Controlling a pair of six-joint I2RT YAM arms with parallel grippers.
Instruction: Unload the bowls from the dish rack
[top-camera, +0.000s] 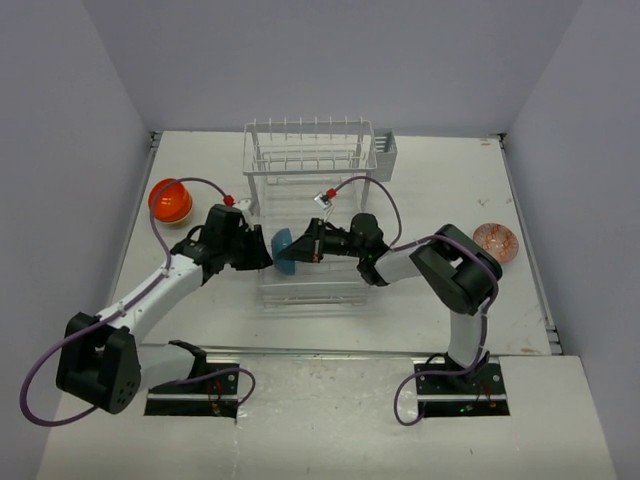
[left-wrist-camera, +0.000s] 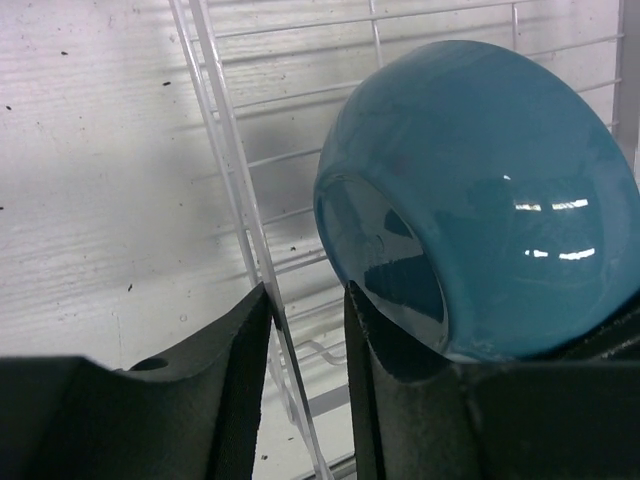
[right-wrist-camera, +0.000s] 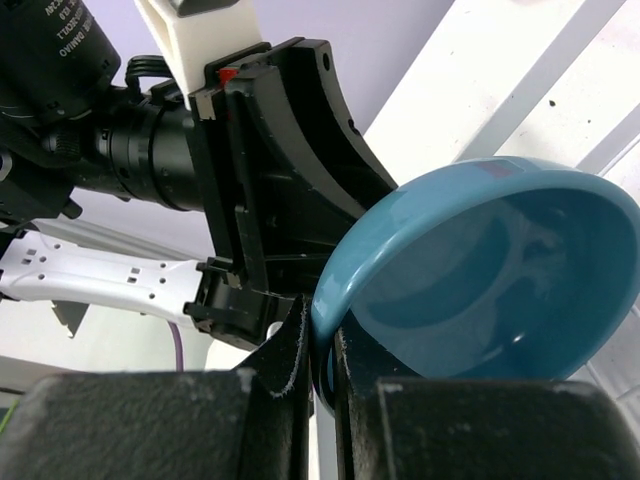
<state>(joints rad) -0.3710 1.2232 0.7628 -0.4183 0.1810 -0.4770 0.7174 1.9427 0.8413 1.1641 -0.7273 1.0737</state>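
Note:
The empty orange-speckled bowl (top-camera: 496, 242) is to the right of my right gripper in the top view. I will move the tipped teal bowl there, make it level, lower it and let it go.
The teal blue bowl (top-camera: 283, 252) hangs on its side over the flat tray section of the white dish rack (top-camera: 310, 160). My right gripper (top-camera: 306, 247) is shut on its rim (right-wrist-camera: 330, 300), one finger inside and one outside. The bowl fills the right of the left wrist view (left-wrist-camera: 480, 190). My left gripper (top-camera: 262, 253) is open right beside the bowl, on its left; one finger (left-wrist-camera: 365, 340) is by the bowl's foot ring, and only a rack wire shows between the jaws. A glossy orange bowl (top-camera: 170, 200) sits on the table at the left.
An orange-speckled bowl (top-camera: 495, 242) sits on the table at the right, beside my right arm's elbow. The grey cutlery caddy (top-camera: 386, 155) hangs on the rack's right end. The rack's upright tines stand behind both grippers.

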